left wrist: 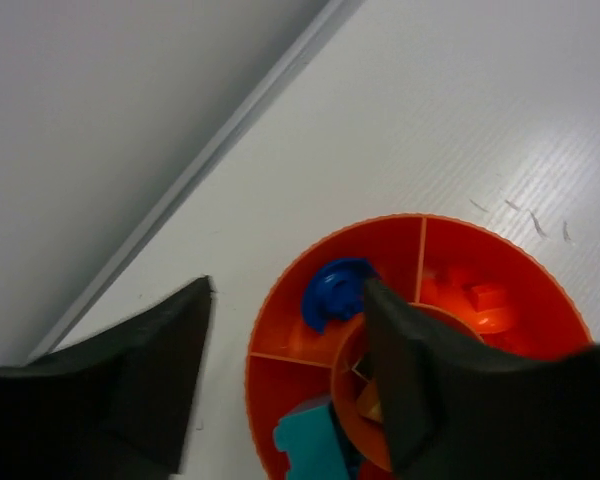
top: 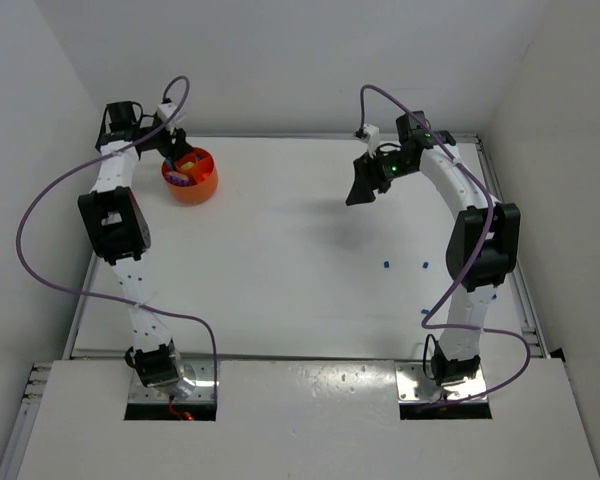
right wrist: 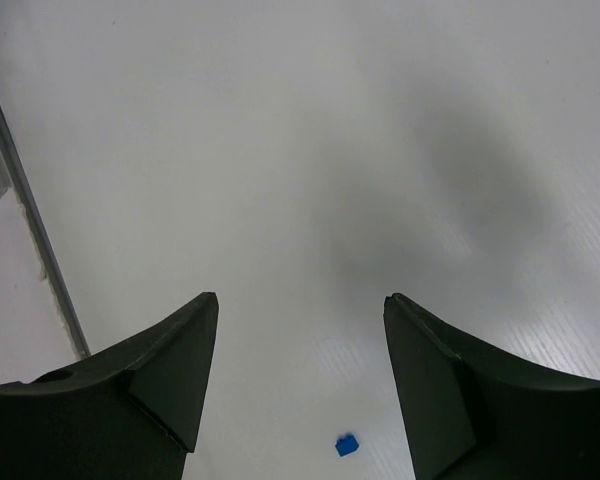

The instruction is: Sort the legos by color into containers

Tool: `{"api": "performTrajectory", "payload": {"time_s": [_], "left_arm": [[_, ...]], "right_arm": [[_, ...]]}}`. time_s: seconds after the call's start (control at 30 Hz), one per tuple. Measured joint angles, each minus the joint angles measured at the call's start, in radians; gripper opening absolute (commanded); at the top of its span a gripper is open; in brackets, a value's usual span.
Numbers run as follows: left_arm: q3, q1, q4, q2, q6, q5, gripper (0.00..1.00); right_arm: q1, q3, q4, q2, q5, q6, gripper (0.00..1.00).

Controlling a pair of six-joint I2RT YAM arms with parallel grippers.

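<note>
One blue lego (top: 494, 296) lies apart by the table's side bar, so my right gripper needs to move back, to the right in the top view, and down onto it next.
The container, a round orange bowl (top: 202, 190) with divided compartments, stands at the far left of the table. In the left wrist view its rim (left wrist: 280, 300) lies under my open left gripper (left wrist: 288, 284), which holds nothing. A blue piece (left wrist: 332, 290) lies in one compartment, a teal lego (left wrist: 315, 445) in another and an orange lego (left wrist: 485, 297) in a third. My left gripper (top: 173, 150) hovers at the bowl's back edge. My right gripper (top: 360, 190) hangs open and empty above the table's right half. A small blue lego (right wrist: 346, 445) lies on the table below my right gripper (right wrist: 300, 298).
Tiny blue legos (top: 388, 264) (top: 421, 265) (top: 425, 313) lie scattered on the white table near the right arm. A raised rail (left wrist: 230, 135) runs along the table's edge beside the bowl. White walls enclose the table on three sides.
</note>
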Motion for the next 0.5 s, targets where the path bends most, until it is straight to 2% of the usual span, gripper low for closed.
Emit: {"api": "performTrajectory", "payload": {"time_s": [0.07,0.2,0.3,0.4,0.5], "left_arm": [[-0.014,0.009,0.058,-0.011,-0.063,-0.006,0.83],[-0.069,0.014,0.213,-0.066,-0.207,-0.025,0.84],[-0.068,-0.005,0.293,-0.112,-0.287,-0.057,0.84],[-0.068,-0.068,0.3,-0.173,-0.324,-0.106,0.84],[-0.067,-0.176,0.285,-0.23,-0.337,-0.149,0.84]], "right_arm": [[0.0,-0.003,0.001,0.0,0.013,-0.002,0.68],[-0.015,-0.06,0.003,-0.011,0.076,-0.007,0.66],[-0.056,-0.171,0.013,-0.051,0.172,-0.011,0.65],[-0.127,-0.3,0.019,-0.113,0.279,-0.022,0.65],[-0.218,-0.434,0.027,-0.198,0.372,-0.039,0.65]]}}
